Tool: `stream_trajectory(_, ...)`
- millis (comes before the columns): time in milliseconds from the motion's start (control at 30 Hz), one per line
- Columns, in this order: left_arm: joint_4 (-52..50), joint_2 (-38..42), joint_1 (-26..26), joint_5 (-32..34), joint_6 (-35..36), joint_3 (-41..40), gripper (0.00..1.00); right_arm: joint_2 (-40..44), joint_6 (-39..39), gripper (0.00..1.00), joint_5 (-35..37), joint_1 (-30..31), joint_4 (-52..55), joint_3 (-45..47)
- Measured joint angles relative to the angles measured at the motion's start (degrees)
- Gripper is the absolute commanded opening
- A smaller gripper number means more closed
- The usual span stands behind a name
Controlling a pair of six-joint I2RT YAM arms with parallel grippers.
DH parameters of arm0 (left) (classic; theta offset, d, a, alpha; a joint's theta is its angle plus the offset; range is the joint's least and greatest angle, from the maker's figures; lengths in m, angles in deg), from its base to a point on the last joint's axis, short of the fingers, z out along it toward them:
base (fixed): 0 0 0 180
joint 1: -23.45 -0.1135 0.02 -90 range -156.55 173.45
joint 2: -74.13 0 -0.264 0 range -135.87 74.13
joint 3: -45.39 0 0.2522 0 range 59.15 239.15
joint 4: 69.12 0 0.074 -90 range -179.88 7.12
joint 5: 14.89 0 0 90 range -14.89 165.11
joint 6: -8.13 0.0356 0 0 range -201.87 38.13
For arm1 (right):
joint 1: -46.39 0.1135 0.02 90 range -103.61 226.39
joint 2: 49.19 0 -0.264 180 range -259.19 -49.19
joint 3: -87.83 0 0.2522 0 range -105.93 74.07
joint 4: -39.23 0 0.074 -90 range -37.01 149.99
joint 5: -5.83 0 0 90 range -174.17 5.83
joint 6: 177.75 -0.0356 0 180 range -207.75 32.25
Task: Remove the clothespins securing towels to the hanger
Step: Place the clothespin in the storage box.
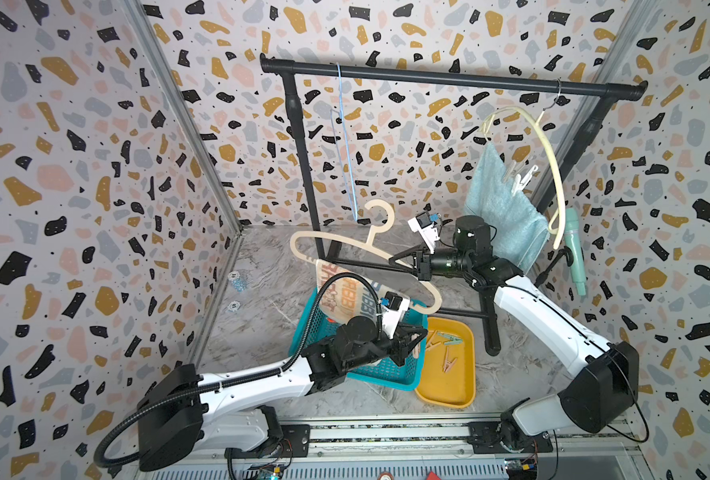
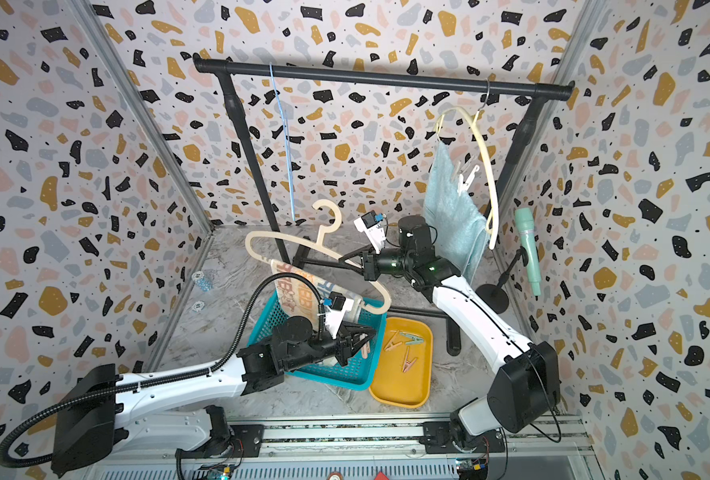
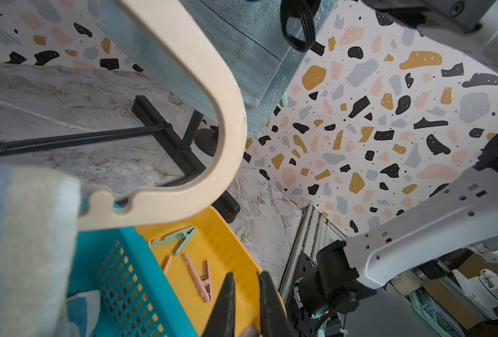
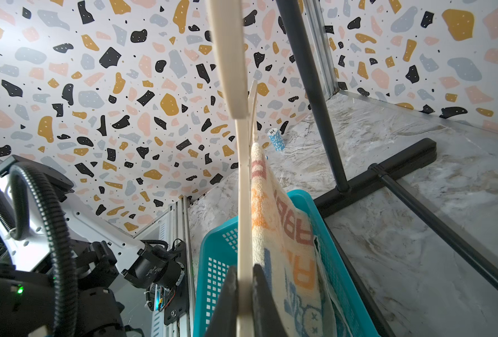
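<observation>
The left gripper moves down and across the teal basket's rim to over the yellow tray [image 1: 449, 392] [image 3: 218, 257] next and releases the pink clothespin, because other clothespins lie there.
My right gripper [image 1: 392, 261] [image 4: 245, 268] is shut on the upper arm of a beige hanger [image 1: 336, 243], held in the air over the teal basket [image 1: 386, 376]. The orange-and-blue "RABBIT" towel [image 1: 345, 299] [image 4: 274, 221] hangs from it into the basket. My left gripper [image 1: 422, 334] [image 3: 247, 277] is shut on a pink clothespin [image 1: 416, 351], above the basket's right edge beside the yellow tray [image 1: 449, 392]. A green clothespin [image 3: 175, 237] and pink clothespins [image 3: 198, 277] lie in the tray. The light-blue towel [image 1: 499, 203] hangs on a cream hanger [image 1: 553, 166], pinned by white clothespins [image 1: 521, 176].
A black garment rack [image 1: 449, 79] stands at the back, and its feet cross the marble floor behind the basket and tray. A thin blue hanger [image 1: 345, 145] hangs from its rail. A mint microphone on a stand [image 1: 576, 253] is at the right wall, poker chips [image 1: 237, 282] at the left.
</observation>
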Motion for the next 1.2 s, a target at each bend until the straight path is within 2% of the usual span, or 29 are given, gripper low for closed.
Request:
stream_trajectory(500,5.1,-7.4,3.4,3.1,-2.2,0.0,0.0,0.0,-0.9,0.0,0.0,-0.1,-1.1,0.0)
stream_trajectory(1200,7.6,-17.2,4.5,3.0,-6.6,3.8,0.0,-0.2,-1.0,0.0,0.0,-0.1,-1.5,0.0)
